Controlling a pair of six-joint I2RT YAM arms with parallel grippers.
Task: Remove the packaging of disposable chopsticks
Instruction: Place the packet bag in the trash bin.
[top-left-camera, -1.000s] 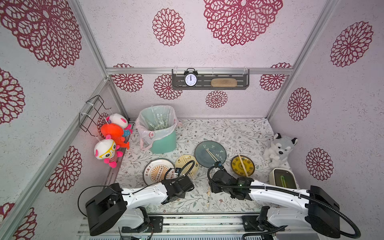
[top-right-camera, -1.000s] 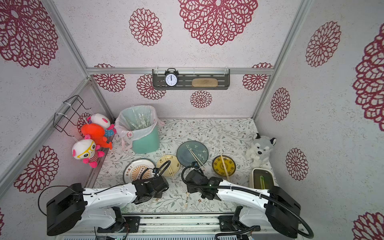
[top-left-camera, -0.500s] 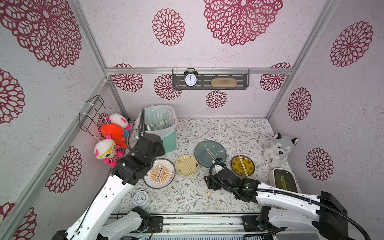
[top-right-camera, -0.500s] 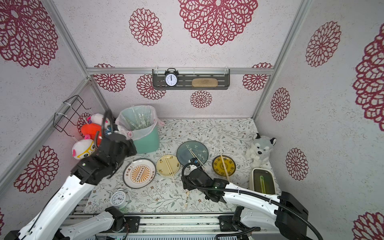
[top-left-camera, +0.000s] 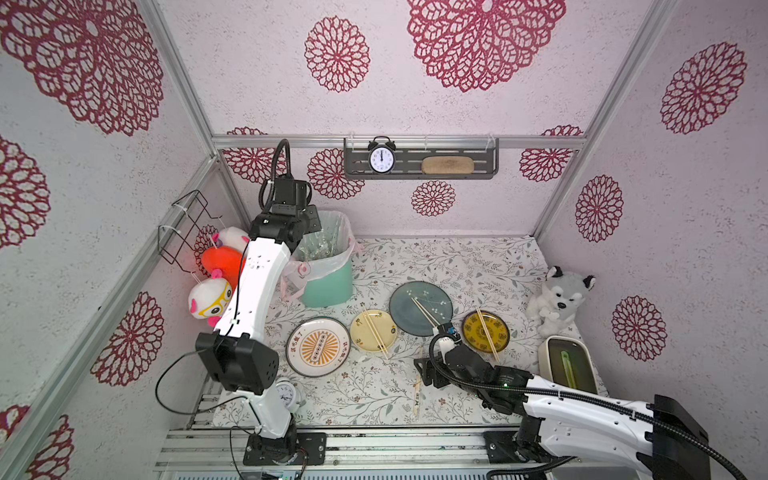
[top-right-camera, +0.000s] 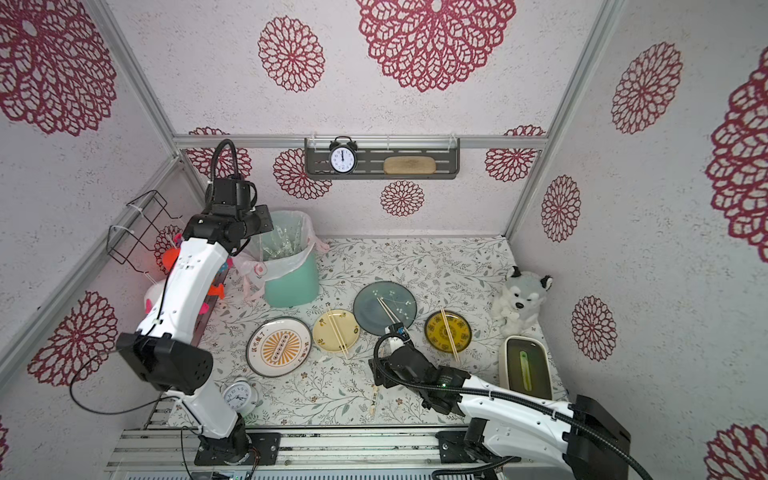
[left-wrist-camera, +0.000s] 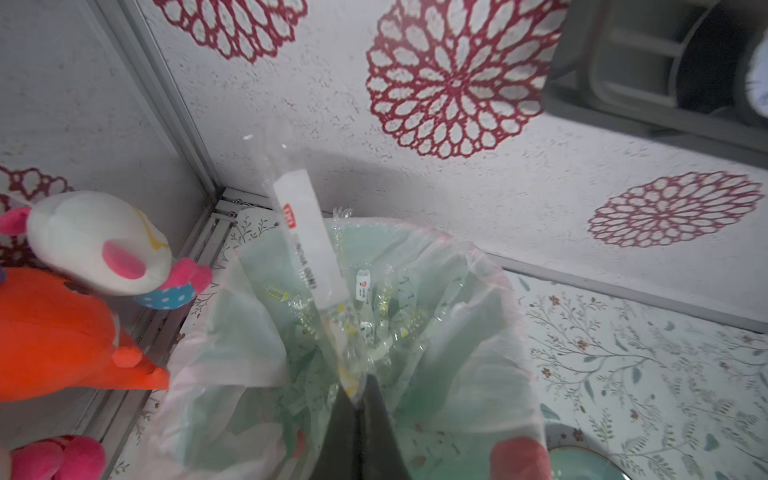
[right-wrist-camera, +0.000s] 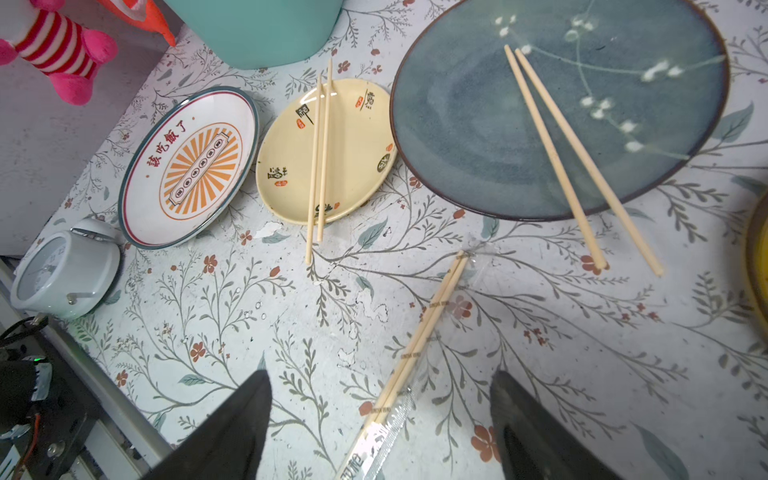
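Note:
The green bin's lined opening is below my left gripper's fingers, so I should ease slightly down toward it and release the empty sleeve.
My left gripper is shut on an empty clear packaging sleeve, which hangs over the green bin. Several more sleeves lie crumpled inside its liner. My right gripper is open and low over the table, its fingers on either side of a pair of disposable chopsticks that is still in its sleeve, seen in both top views. Bare pairs rest on the blue plate, the pale yellow plate and the dark yellow plate.
A striped plate lies left of the yellow one. A white clock stands by the left arm's base. Plush toys line the left wall. A husky toy and a white box sit at the right.
My left arm has risen from the table's front to above the bin, carrying the sleeve. My right gripper has opened wider and stayed near the wrapped pair.

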